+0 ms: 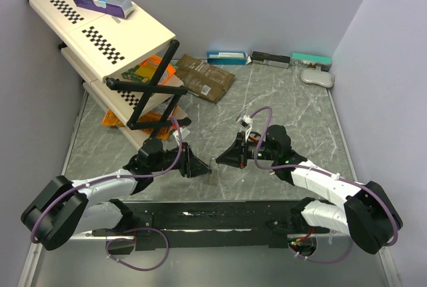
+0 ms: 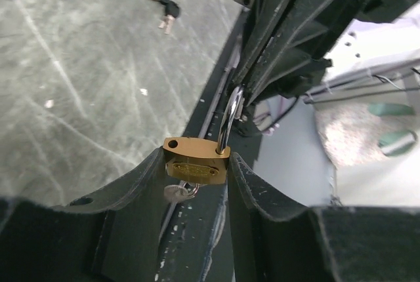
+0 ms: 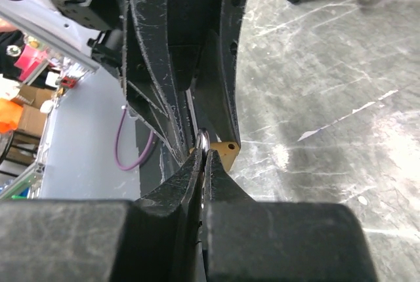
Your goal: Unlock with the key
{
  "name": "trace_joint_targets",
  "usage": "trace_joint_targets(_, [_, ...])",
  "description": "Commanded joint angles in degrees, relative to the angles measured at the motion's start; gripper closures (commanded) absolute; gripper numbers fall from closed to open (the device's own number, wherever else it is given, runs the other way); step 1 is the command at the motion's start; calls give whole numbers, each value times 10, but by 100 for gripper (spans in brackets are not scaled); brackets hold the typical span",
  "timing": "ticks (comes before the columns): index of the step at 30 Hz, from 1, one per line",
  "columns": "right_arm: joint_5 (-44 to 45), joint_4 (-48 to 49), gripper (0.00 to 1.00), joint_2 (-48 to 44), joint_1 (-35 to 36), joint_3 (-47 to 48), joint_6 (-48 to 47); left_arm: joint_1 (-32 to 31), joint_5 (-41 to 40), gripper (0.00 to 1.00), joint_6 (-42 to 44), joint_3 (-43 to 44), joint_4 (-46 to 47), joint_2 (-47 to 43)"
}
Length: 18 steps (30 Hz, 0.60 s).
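With one shackle end free, I should tip my left gripper fingers-down and lower it to the marble table, which lies below it, to release the padlock (image 1: 212, 165).
A small brass padlock (image 2: 194, 164) is clamped by its body between the fingers of my left gripper (image 2: 195, 161). Its steel shackle (image 2: 228, 121) stands up out of one hole only, and the other hole (image 2: 172, 143) is bare. A silver key (image 2: 176, 193) on a ring sticks out of the underside of the lock. My right gripper (image 3: 205, 154) faces the left one and is shut on the shackle (image 3: 203, 140), with the brass body (image 3: 227, 154) just behind its tips. From above, the padlock (image 1: 212, 165) hangs between left gripper (image 1: 197, 164) and right gripper (image 1: 224, 160).
A spare pair of black-headed keys (image 2: 164, 8) lies on the marble table (image 1: 293, 110). A folding white rack (image 1: 107, 33) with a box (image 1: 103, 0) stands at the back left, with snack packets (image 1: 203, 77) beside it. Flat boxes (image 1: 227, 57) line the back wall.
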Motion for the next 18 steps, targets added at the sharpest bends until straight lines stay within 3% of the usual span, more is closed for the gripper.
trace_joint_targets(1, [2, -18, 100, 10, 18, 33, -14, -1, -86, 99, 30, 36, -47, -25])
trace_joint_targets(18, [144, -73, 100, 98, 45, 67, 26, -89, -346, 99, 85, 122, -270, -3])
